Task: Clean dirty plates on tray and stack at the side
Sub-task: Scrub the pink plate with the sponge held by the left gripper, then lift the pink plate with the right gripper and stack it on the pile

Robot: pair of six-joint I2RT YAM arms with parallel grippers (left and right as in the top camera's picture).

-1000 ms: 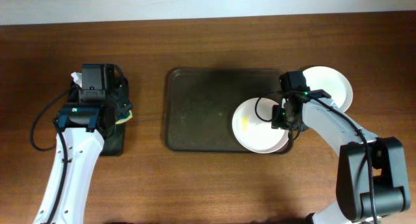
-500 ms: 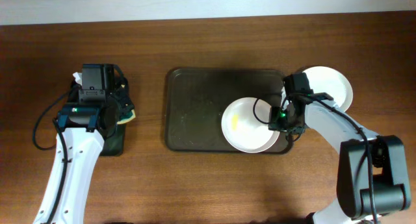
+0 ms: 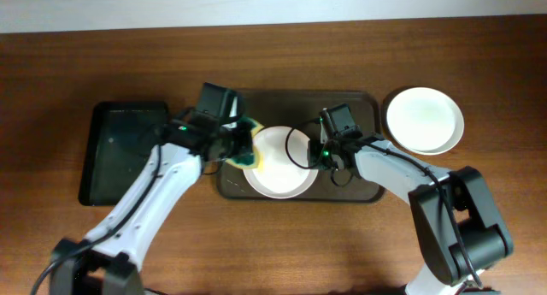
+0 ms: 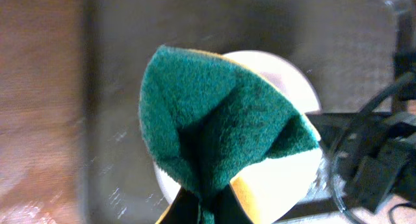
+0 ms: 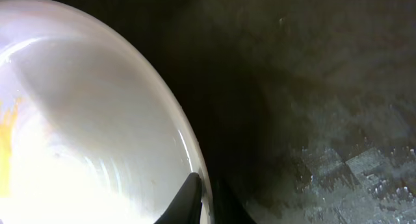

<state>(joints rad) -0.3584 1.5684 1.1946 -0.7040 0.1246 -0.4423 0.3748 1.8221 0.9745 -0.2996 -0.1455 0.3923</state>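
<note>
My right gripper should rise, carry its plate over the other white plate [image 3: 425, 120], to the gripper's right in the overhead view, then lower and release it.
A white plate [image 3: 282, 162] with a yellow smear lies on the dark brown tray [image 3: 342, 107], near its middle. My right gripper [image 3: 318, 156] is shut on the plate's right rim; the right wrist view shows the plate [image 5: 78, 120], the pinched rim [image 5: 207, 201] and the tray [image 5: 312, 87]. My left gripper [image 3: 238, 147] is shut on a green and yellow sponge [image 3: 249, 152] at the plate's left edge. In the left wrist view the sponge [image 4: 214, 120] covers most of the plate [image 4: 292, 178]. Another white plate [image 3: 425, 120] sits on the table right of the tray.
A smaller black tray [image 3: 124, 154] lies at the left of the wooden table [image 3: 273, 244]. My right arm's cables [image 4: 370, 152] cross the right side of the left wrist view.
My right gripper has slid the plate left to the tray's middle. My left arm has swung from the black tray to the plate's left edge with the sponge.
</note>
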